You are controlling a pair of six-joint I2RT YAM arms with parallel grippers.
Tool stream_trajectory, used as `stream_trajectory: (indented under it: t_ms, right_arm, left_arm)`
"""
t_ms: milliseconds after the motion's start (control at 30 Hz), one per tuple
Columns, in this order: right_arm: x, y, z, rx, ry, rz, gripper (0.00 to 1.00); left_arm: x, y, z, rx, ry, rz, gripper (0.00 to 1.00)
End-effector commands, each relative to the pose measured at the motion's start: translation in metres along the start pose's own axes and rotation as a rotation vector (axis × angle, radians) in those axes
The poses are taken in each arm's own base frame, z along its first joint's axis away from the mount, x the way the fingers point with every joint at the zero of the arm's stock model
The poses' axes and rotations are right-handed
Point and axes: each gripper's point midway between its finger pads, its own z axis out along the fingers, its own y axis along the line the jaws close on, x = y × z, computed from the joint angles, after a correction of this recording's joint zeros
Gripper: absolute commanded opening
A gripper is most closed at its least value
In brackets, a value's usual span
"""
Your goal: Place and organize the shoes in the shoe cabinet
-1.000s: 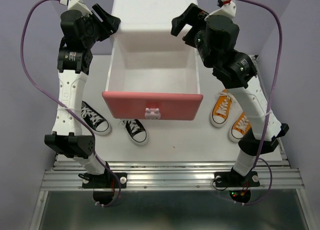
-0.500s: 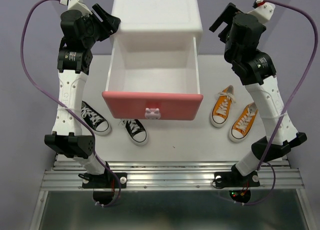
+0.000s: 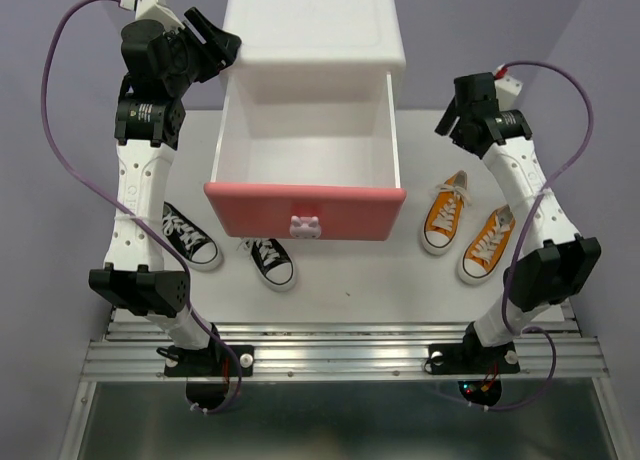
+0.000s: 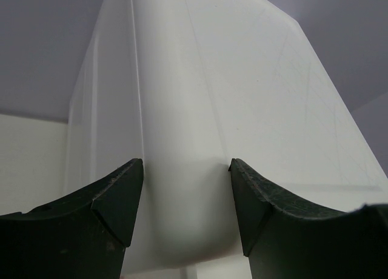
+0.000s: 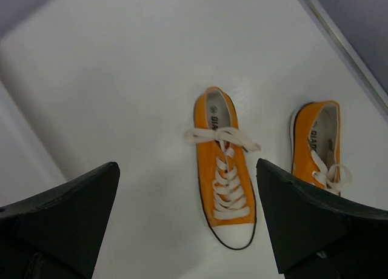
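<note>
I should next bring my open right gripper down and back onto the laces by the bow, as the orange shoe nearer the drawer is below it, toward my base.
The white shoe cabinet stands at the back, its upper drawer pulled out with nothing showing inside. My left gripper is at the cabinet's top left corner; in the left wrist view its jaws are closed on that rounded white corner. One black shoe lies left of the drawer front, the other pokes out from under its near edge. The orange shoes lie to its right. My right gripper hangs open above them, with one orange shoe between its fingers and the other to the right.
The pink drawer front with its bunny knob juts out over the middle of the white table. The table's right edge runs close beside the orange pair. A metal rail crosses the near edge by the arm bases.
My right arm has swung away from the drawer's right side, out to the right and down over the orange shoes. The left arm and the drawer have not moved.
</note>
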Motion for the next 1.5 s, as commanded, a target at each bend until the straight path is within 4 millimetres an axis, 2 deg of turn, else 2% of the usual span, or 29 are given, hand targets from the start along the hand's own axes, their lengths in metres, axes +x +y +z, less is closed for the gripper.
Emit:
stream_trajectory:
  t_ms: [0, 33, 100, 167, 400, 733, 1000, 1033, 1100, 1133, 1167, 1233, 1267, 1367, 1467]
  right_arm:
    - [0.062, -0.029, 0.02, 0.095, 0.172, -0.102, 1.0]
    - [0.079, -0.035, 0.026, 0.105, 0.209, -0.149, 1.0]
    - [0.093, -0.032, 0.032, 0.078, 0.242, -0.171, 1.0]
    - [0.109, -0.04, 0.04, 0.1, 0.276, -0.19, 1.0]
    - [0.147, -0.055, 0.058, 0.149, 0.365, -0.211, 1.0]
    - [0.185, -0.057, 0.083, 0.128, 0.422, -0.198, 0.98]
    - [0.205, -0.06, 0.11, 0.124, 0.434, -0.18, 0.87]
    - [0.209, -0.061, 0.112, 0.124, 0.437, -0.18, 0.84]
    - [0.213, -0.06, 0.117, 0.124, 0.437, -0.179, 0.7]
    - [0.212, -0.059, 0.118, 0.126, 0.433, -0.175, 0.62]
    - [0.211, -0.059, 0.119, 0.129, 0.428, -0.172, 0.48]
    - [0.202, -0.058, 0.117, 0.128, 0.399, -0.162, 0.32]
    - [0.199, -0.057, 0.116, 0.122, 0.39, -0.165, 0.21]
    - [0.177, -0.053, 0.107, 0.098, 0.337, -0.15, 0.01]
    - [0.152, -0.049, 0.093, 0.063, 0.281, -0.134, 0.01]
  left_arm:
    - [0.074, 0.046, 0.013, -0.125, 0.239, 0.013, 0.68]
    - [0.075, 0.046, 0.013, -0.125, 0.24, 0.014, 0.68]
    - [0.078, 0.047, 0.013, -0.125, 0.249, 0.013, 0.68]
    - [0.081, 0.049, 0.013, -0.126, 0.252, 0.01, 0.68]
    - [0.088, 0.05, 0.013, -0.127, 0.259, 0.021, 0.68]
    - [0.089, 0.05, 0.016, -0.126, 0.245, 0.035, 0.68]
    - [0.1, 0.05, 0.023, -0.109, 0.265, 0.053, 0.66]
    - [0.1, 0.051, 0.023, -0.113, 0.264, 0.053, 0.65]
    - [0.098, 0.053, 0.024, -0.125, 0.256, 0.055, 0.64]
    - [0.098, 0.054, 0.024, -0.128, 0.254, 0.058, 0.64]
    - [0.097, 0.054, 0.024, -0.128, 0.251, 0.061, 0.64]
    - [0.097, 0.055, 0.024, -0.132, 0.252, 0.063, 0.64]
    - [0.097, 0.055, 0.024, -0.132, 0.252, 0.063, 0.64]
    - [0.096, 0.054, 0.024, -0.131, 0.247, 0.059, 0.64]
    - [0.094, 0.052, 0.023, -0.129, 0.242, 0.052, 0.63]
